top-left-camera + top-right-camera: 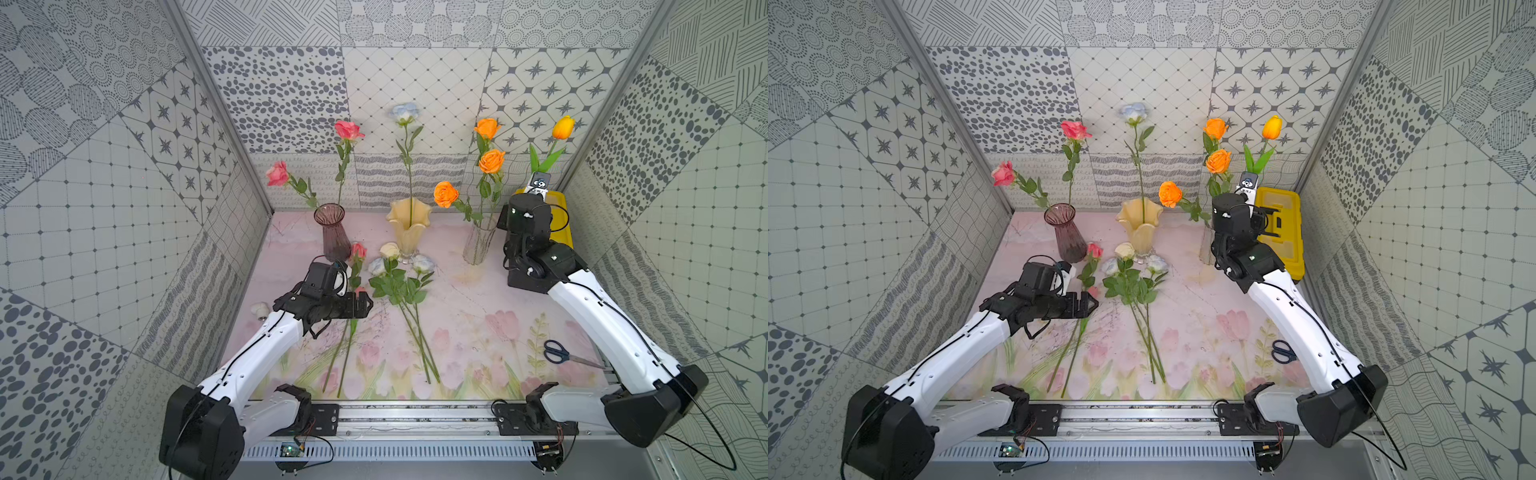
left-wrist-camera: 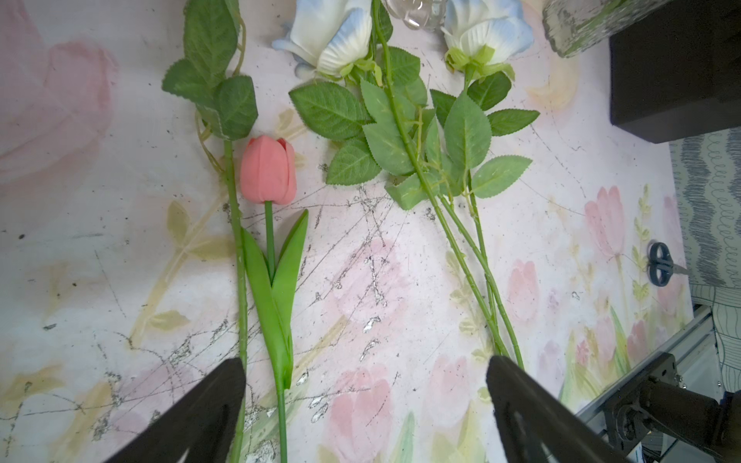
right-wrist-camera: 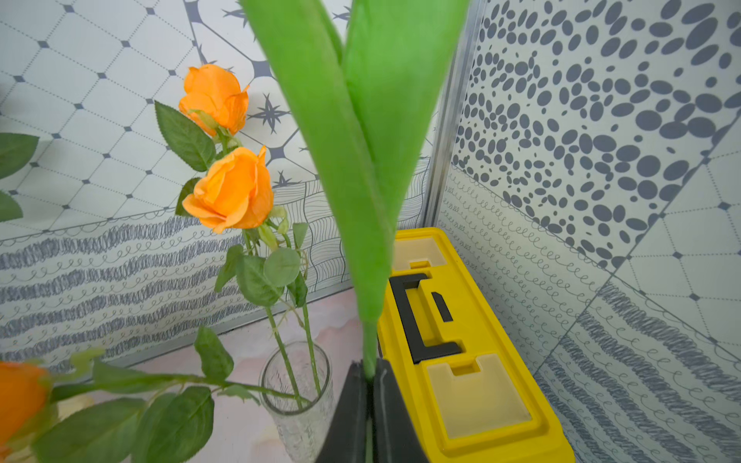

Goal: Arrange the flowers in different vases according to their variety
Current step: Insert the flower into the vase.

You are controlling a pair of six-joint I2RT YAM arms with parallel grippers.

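My right gripper needs to move away from the toolbox, lower the orange tulip's stem into the clear vase's opening [image 1: 481,220] [image 3: 298,374] and let go, because that opening is beside it and has room between its rose stems.
My right gripper [image 3: 369,375] is shut on the green stem of an orange tulip [image 1: 563,127], held upright beside the clear vase [image 1: 478,243], which holds three orange roses [image 1: 491,161]. The purple vase [image 1: 332,232] holds two pink roses [image 1: 348,130]. One pale-blue rose [image 1: 404,113] stands in the cream vase [image 1: 409,226]. My left gripper [image 2: 365,364] hangs open over the mat, above a pink tulip [image 2: 268,170] and a pink rose's stem [image 2: 236,240]. Three white and pale-blue roses [image 1: 390,250] lie beside them.
A yellow toolbox [image 1: 561,220] sits in the back right corner behind my right arm. Black scissors [image 1: 557,352] lie at the mat's front right. A small white round object [image 1: 260,309] rests by the left wall. Patterned walls close in three sides.
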